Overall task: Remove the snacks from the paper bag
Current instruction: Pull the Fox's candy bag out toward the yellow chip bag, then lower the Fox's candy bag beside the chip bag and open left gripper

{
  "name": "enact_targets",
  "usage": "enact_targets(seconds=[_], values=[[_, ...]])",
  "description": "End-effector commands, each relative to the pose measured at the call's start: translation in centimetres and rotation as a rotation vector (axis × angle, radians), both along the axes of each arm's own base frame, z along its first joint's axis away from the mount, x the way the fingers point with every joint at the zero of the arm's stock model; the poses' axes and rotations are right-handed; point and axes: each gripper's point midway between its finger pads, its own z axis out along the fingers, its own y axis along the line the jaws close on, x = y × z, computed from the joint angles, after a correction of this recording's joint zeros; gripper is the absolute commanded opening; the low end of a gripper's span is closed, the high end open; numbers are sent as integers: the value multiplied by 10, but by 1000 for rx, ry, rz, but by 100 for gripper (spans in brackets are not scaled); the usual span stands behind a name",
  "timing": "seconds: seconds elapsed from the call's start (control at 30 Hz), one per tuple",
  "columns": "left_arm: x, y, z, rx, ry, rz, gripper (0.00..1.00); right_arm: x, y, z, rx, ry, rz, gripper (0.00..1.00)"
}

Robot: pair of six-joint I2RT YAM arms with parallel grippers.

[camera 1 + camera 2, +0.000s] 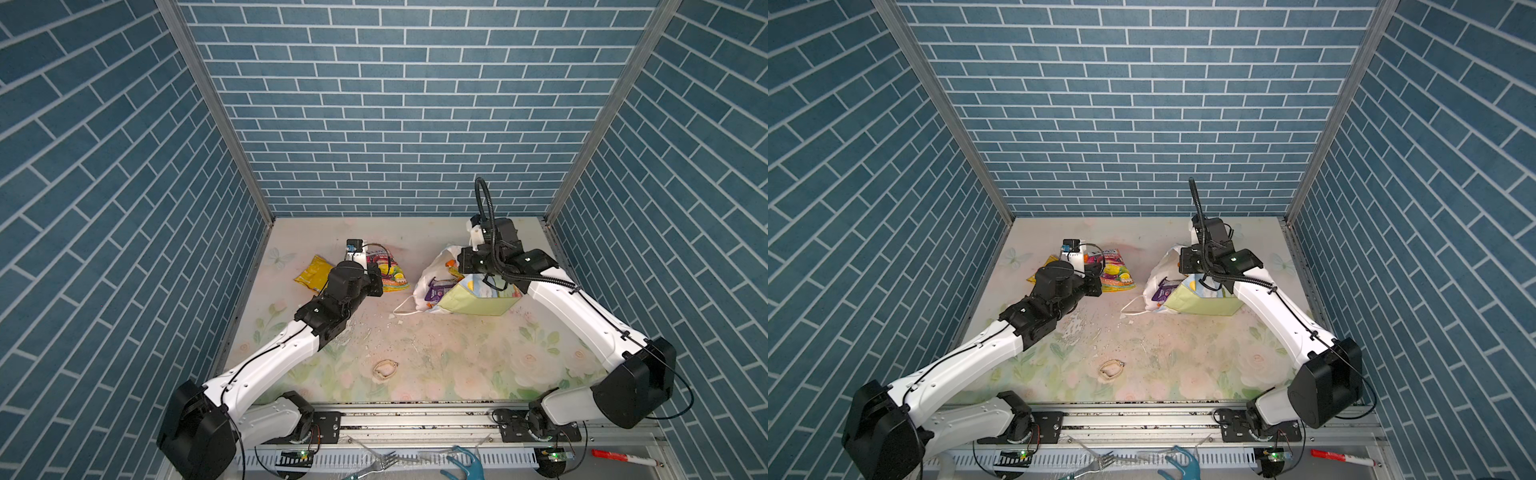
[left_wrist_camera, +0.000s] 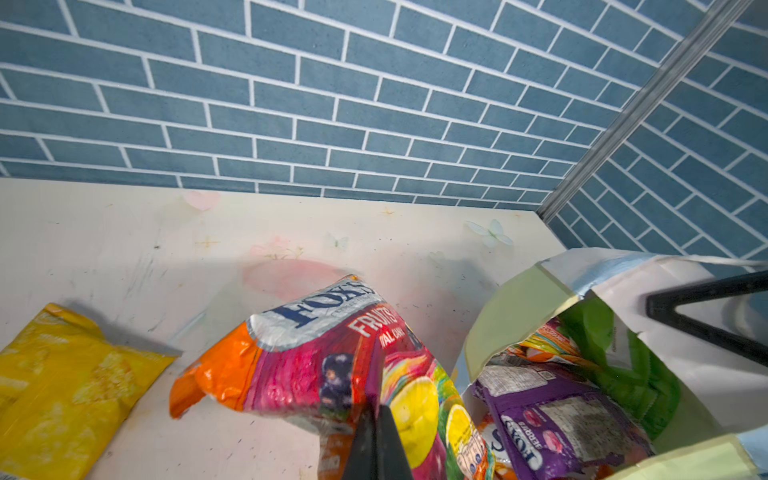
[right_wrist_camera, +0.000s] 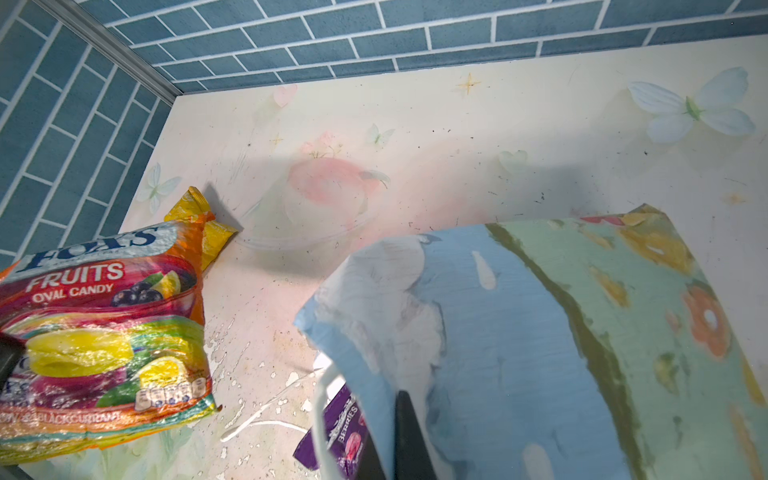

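Observation:
The left gripper will next swing away from the still-filled paper bag and move down to let go of the Fox's candy bag, because the bare tabletop (image 2: pixel 156 440) beside the yellow packet is still lower and further left.
The paper bag (image 1: pixel 478 301) lies on its side at the back right, mouth facing left, its white string handle (image 1: pixel 405 309) trailing on the table. My right gripper (image 3: pixel 401 401) is shut on the bag's upper wall near the mouth. Inside show a purple packet (image 2: pixel 552 419), a green bag (image 2: pixel 623 361) and orange packets. My left gripper (image 2: pixel 376 411) is shut on a pink and orange FOX'S fruits candy bag (image 2: pixel 299 365), held left of the mouth (image 1: pixel 392 276). A yellow packet (image 1: pixel 313 274) lies flat on the table farther left.
Blue brick walls close the table on three sides. A tan loop (image 1: pixel 385 369) lies at the front middle of the flowered table. Below the front rail (image 1: pixel 415 419) lie a fork (image 1: pixel 376 461), a teal tool (image 1: pixel 467 463) and a red marker (image 1: pixel 621 457).

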Motion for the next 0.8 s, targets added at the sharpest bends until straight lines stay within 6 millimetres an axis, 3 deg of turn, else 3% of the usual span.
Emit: enact_targets(seconds=[0.0,0.3,0.57,0.73,0.77], values=[[2,16,9,-2,-37,43,0,9,5,20,51,-59,-17,0],[7,56,0,64,-32,157,0,7,3,22,44,-60,-21,0],[16,97,-24,91,20,275,0,6,1,27,40,-65,-24,0],[25,118,-51,75,93,342,0,7,2,27,38,-58,-20,0],[23,123,-65,90,121,354,0,7,2,26,37,-54,-19,0]])
